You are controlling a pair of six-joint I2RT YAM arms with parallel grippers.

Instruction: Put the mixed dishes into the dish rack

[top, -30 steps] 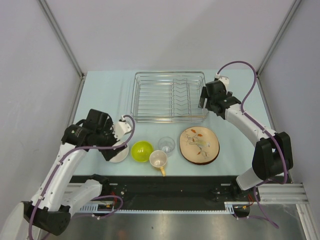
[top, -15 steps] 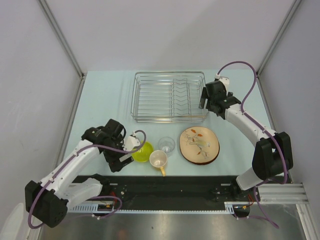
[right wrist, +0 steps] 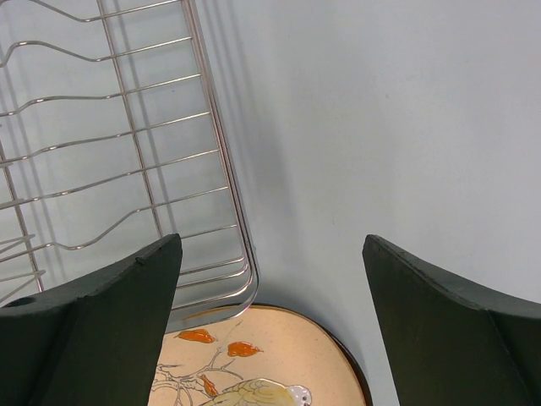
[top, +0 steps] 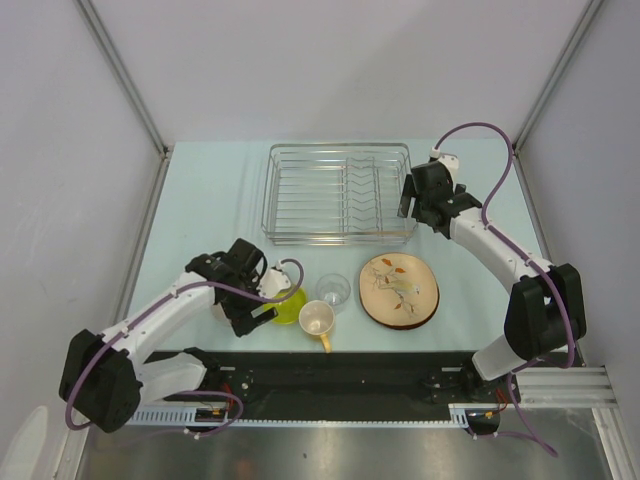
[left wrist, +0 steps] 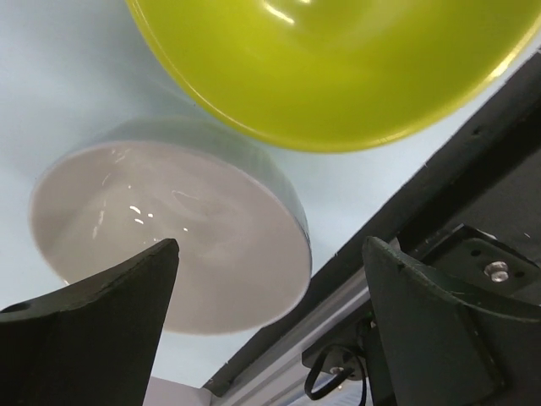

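I will next lower my left gripper with one finger inside and close it, since the white bowl's rim by the black bar [left wrist: 308, 249] is below, between its open fingers.
My left gripper [top: 258, 303] is open and empty, low over the white bowl [left wrist: 169, 245] at the table's near edge. The lime-green bowl [left wrist: 338, 68] sits just beyond it and also shows in the top view [top: 291, 306]. My arm hides most of the white bowl in the top view. The yellow-orange mug [top: 317, 320] lies beside the clear glass [top: 333, 290]. A beige plate with a leaf pattern and dark-brown rim [top: 399, 290] lies right of them. I see no separate wooden plate. The chrome dish rack [top: 340, 192] is empty. My right gripper [top: 413, 205] is open above its near right corner.
In the right wrist view the rack's corner wire [right wrist: 241, 254] lies just above the plate's far edge [right wrist: 254, 355]. The black rail [left wrist: 473, 169] runs along the table's near edge beside the white bowl. Grey walls enclose the table on three sides.
My left arm has come down lower over the white bowl, with only a slight move sideways. The right arm has not moved.
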